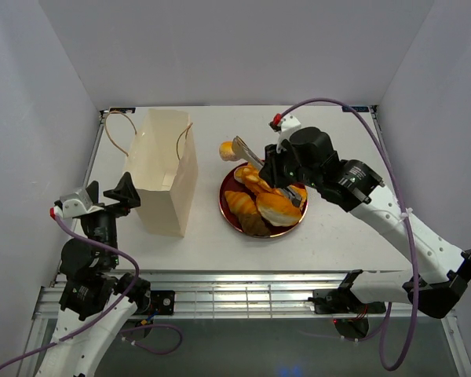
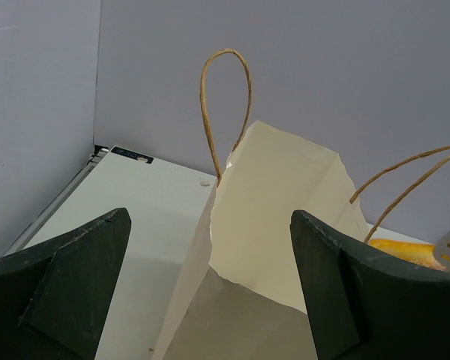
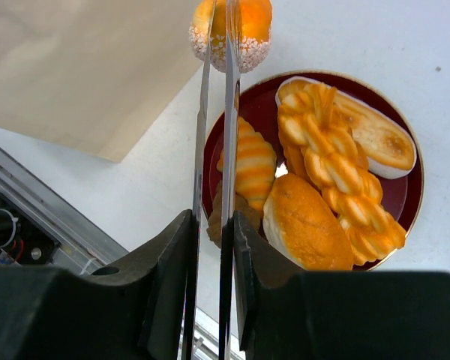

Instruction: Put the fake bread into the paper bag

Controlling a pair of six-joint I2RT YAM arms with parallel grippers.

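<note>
My right gripper next lifts the pinched roll over the opening of the paper bag (image 1: 166, 169).
The paper bag (image 1: 166, 169) stands upright and open at the table's left, with brown cord handles (image 2: 225, 105). My right gripper (image 1: 276, 177) is shut on thin metal tongs (image 1: 247, 153), which pinch a round orange roll (image 1: 228, 150) held in the air between the bag and the plate. In the right wrist view the tongs (image 3: 229, 112) run up from my gripper (image 3: 214, 225) to the roll (image 3: 251, 22). Several more fake breads (image 3: 307, 225) lie on the dark red plate (image 3: 412, 202). My left gripper (image 2: 210, 216) is open and empty, just short of the bag's near side (image 2: 277, 202).
The dark red plate (image 1: 223, 206) sits right of the bag. White walls enclose the table on three sides. A metal rail runs along the near edge (image 1: 243, 287).
</note>
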